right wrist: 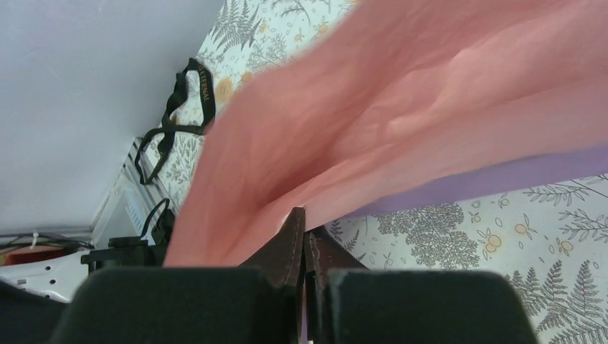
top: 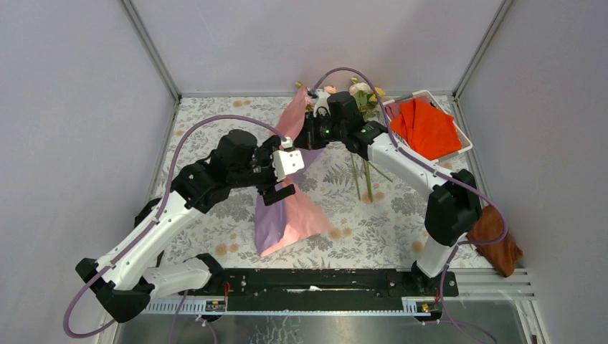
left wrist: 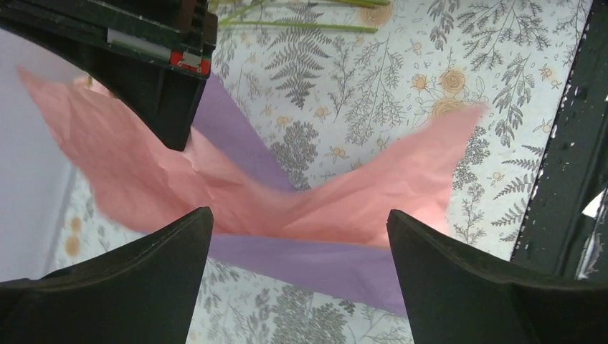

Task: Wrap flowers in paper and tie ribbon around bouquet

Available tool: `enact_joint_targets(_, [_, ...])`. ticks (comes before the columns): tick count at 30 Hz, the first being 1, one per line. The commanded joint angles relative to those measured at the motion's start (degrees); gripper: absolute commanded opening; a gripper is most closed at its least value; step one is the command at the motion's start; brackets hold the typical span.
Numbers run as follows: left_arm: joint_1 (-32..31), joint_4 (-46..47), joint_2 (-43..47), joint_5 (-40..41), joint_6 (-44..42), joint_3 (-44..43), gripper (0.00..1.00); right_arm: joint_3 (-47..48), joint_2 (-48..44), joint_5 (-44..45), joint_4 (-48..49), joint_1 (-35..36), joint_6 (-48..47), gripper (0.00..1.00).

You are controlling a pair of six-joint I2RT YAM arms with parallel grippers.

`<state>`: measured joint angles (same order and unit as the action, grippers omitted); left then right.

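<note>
My left gripper moves outward along the paper next, to the loose side edge (top: 286,120) (left wrist: 107,195) of the stretched paper's pink upper part, which lies outward.
The paper (top: 290,215), pale pink on one face and lilac on the other, hangs stretched from the back centre down to the table front. My right gripper (top: 307,136) is shut on its upper part; in the right wrist view the pink paper (right wrist: 401,107) runs into the shut gripper (right wrist: 305,218). My left gripper (top: 290,175) stands open beside the sheet, and the paper (left wrist: 301,208) lies beyond the gripper (left wrist: 297,215), untouched. The flowers (top: 364,94) lie at the back, their stems (top: 364,175) pointing forward. A black ribbon (right wrist: 188,93) lies on the table by the wall.
A white tray (top: 459,136) holding an orange-red cloth (top: 426,127) stands at the back right. A brown cloth (top: 496,240) hangs over the table's right front edge. Grey walls close in the left, back and right sides.
</note>
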<state>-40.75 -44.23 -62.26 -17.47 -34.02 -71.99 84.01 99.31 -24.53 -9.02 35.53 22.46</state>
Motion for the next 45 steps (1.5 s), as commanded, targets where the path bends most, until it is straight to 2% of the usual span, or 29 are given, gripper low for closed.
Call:
enact_joint_targets(1, [2.7, -0.7, 1.0, 4.0, 10.4, -1.1, 0.98, 5.9, 1.2, 0.0, -2.3, 1.8, -3.2, 0.0])
enact_joint_targets(8, [8.8, 4.5, -1.3, 17.2, 18.6, -2.4, 0.98, -0.3, -2.4, 1.6, -2.3, 1.8, -4.5, 0.0])
enact_joint_targets(9, [11.8, 4.7, -3.2, 15.7, 20.1, -2.9, 0.98, -1.5, -3.1, 2.2, -2.2, 1.8, -4.4, 0.0])
enact_joint_targets(12, [28.0, 2.5, -12.2, -1.2, 25.4, -7.3, 0.99, -4.6, -4.8, 3.1, -1.2, 1.8, -4.1, 0.0])
enact_joint_targets(13, [30.3, 1.9, -15.6, -4.6, 26.5, -9.0, 0.99, -5.0, -4.9, 2.7, -0.6, 1.8, -3.8, 0.0])
enact_joint_targets(17, [31.6, 3.6, -24.1, -9.2, 29.7, -12.0, 0.99, -6.0, -4.2, 1.9, 0.4, 1.8, -3.3, 0.0])
enact_joint_targets(20, [32.9, 6.7, -28.7, -4.2, 32.0, -12.9, 0.99, -7.1, -4.4, 2.5, 0.9, 1.8, -2.9, 0.0])
enact_joint_targets(24, [38.4, 7.1, -35.1, -2.4, 33.8, -13.1, 0.99, -8.0, -5.0, 4.2, 0.0, 1.8, -3.2, 0.0])
enact_joint_targets(28, [42.0, 6.5, -37.2, -3.7, 31.7, -9.8, 0.99, -8.9, -5.3, 5.4, -0.3, 1.7, -3.8, 0.0])
enact_joint_targets(32, [42.8, 4.6, -36.9, -6.2, 28.1, -5.5, 0.97, -9.3, -5.2, 6.4, -0.6, 1.7, -4.1, 0.0])
enact_joint_targets(34, [43.8, 3.3, -36.6, -8.0, 26.4, -4.1, 0.88, -9.5, -5.3, 7.4, -1.0, 1.6, -4.2, 0.0])
enact_joint_targets(35, [44.5, 2.4, -36.5, -9.0, 25.3, -3.7, 0.8, -9.6, -5.5, 8.4, -1.4, 1.6, -4.3, 0.0])
enact_joint_targets(36, [45.3, 1.4, -36.4, -10.0, 24.3, -3.3, 0.69, -9.7, -5.7, 9.1, -1.8, 1.5, -4.5, 0.0])
enact_joint_targets(37, [46.3, 0.6, -36.4, -11.1, 23.3, -2.9, 0.53, -10.1, -6.0, 9.7, -1.9, 1.3, -4.6, 0.0])
enact_joint_targets(39, [48.7, -0.8, -36.3, -12.8, 21.6, -2.6, 0.06, -11.3, -6.9, 10.7, -1.6, 0.7, -4.4, 0.0])
enact_joint_targets(40, [49.9, -1.0, -36.1, -13.1, 21.0, -2.6, 0.0, -12.4, -7.6, 11.2, -1.2, 0.2, -4.1, 0.0])
enact_joint_targets(45, [56.9, 3.7, -34.3, -14.1, 20.0, -4.9, 0.0, -16.2, -11.2, 13.1, 0.5, -2.4, -3.3, 0.0])
